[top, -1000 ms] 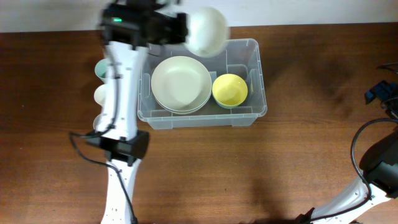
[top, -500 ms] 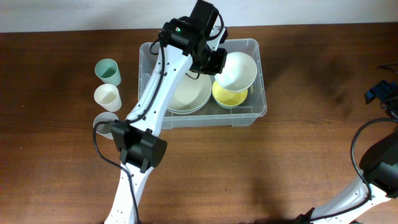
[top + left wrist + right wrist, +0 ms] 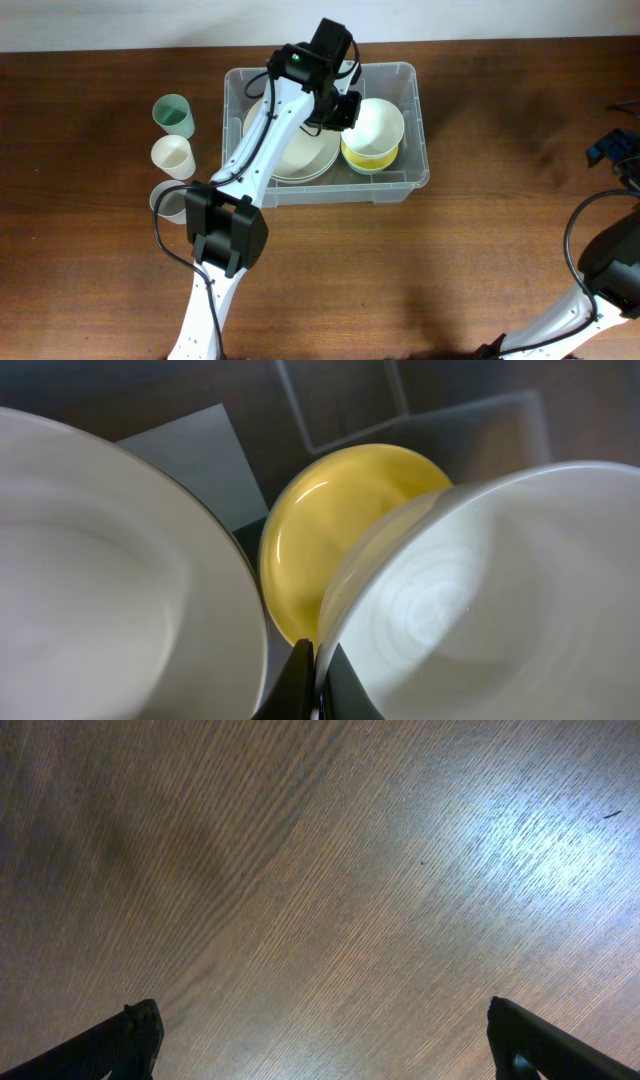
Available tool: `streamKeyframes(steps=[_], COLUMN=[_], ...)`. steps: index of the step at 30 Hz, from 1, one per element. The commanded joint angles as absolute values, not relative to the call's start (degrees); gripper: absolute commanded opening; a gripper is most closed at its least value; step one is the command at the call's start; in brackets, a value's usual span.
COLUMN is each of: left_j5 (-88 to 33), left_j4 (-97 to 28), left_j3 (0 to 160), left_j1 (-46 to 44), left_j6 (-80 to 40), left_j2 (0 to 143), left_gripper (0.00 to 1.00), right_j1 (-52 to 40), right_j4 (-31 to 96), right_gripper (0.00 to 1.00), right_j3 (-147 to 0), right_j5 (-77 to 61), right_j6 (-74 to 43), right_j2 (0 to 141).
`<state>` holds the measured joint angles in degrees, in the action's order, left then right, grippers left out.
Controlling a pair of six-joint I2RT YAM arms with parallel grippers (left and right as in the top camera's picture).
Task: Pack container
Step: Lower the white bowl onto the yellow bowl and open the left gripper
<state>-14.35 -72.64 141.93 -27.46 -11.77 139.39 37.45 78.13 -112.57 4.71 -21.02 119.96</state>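
My left gripper should move the tilted white bowl straight down into the yellow bowl (image 3: 366, 157) (image 3: 320, 550) and then let go of the white bowl's rim, because the yellow bowl is empty.
The clear plastic container (image 3: 330, 194) stands at the table's centre back. In its left half lies a large white bowl (image 3: 292, 152) (image 3: 100, 580), and in its right half a yellow bowl (image 3: 366, 157) (image 3: 320, 550). My left gripper (image 3: 343, 108) (image 3: 315, 682) is shut on the rim of a white bowl (image 3: 380, 124) (image 3: 480, 590). That bowl hangs tilted just over the yellow one, inside the container. My right gripper (image 3: 330, 1050) stands open over bare wood at the far right, with nothing between its fingers.
Three cups stand in a column left of the container: a green cup (image 3: 173, 113), a cream cup (image 3: 172, 155) and a pale cup (image 3: 167, 198) partly behind the left arm. The right arm (image 3: 610, 250) sits at the table's right edge.
The left arm has swung the white bowl from above the container's back rim down into its right half, over the yellow bowl. The right arm has not moved.
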Motion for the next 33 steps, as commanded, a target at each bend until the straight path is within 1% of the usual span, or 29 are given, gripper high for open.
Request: streamKeyframes(steps=[1,5,16,33], left_j5=[-13.39,-11.49,-11.09,-11.11], left_j4=[-71.18,-70.06,-68.05,-68.10], left_j3=[140.73,140.16,139.57,139.59], left_j1=[-27.22,-27.22,-27.22,-27.22], left_j6=[-12.34,-12.32,-12.34,-12.34], left_j2=[138.85,138.87,139.85,142.93], left_gripper=[0.02,0.02,0.02,0.04], right_j1=[37.52,37.52,37.52,37.52], right_j4=[78.13,78.15,78.15,78.15], right_gripper=[0.99,0.99,0.99,0.99], right_j3=[-112.38,-112.38,-112.38,-112.38], right_j5=[5.17,5.19,5.17,5.19], right_j6=[-21.43,-21.45,-21.43,-21.43], right_j2=[119.61,119.61,119.61,119.61])
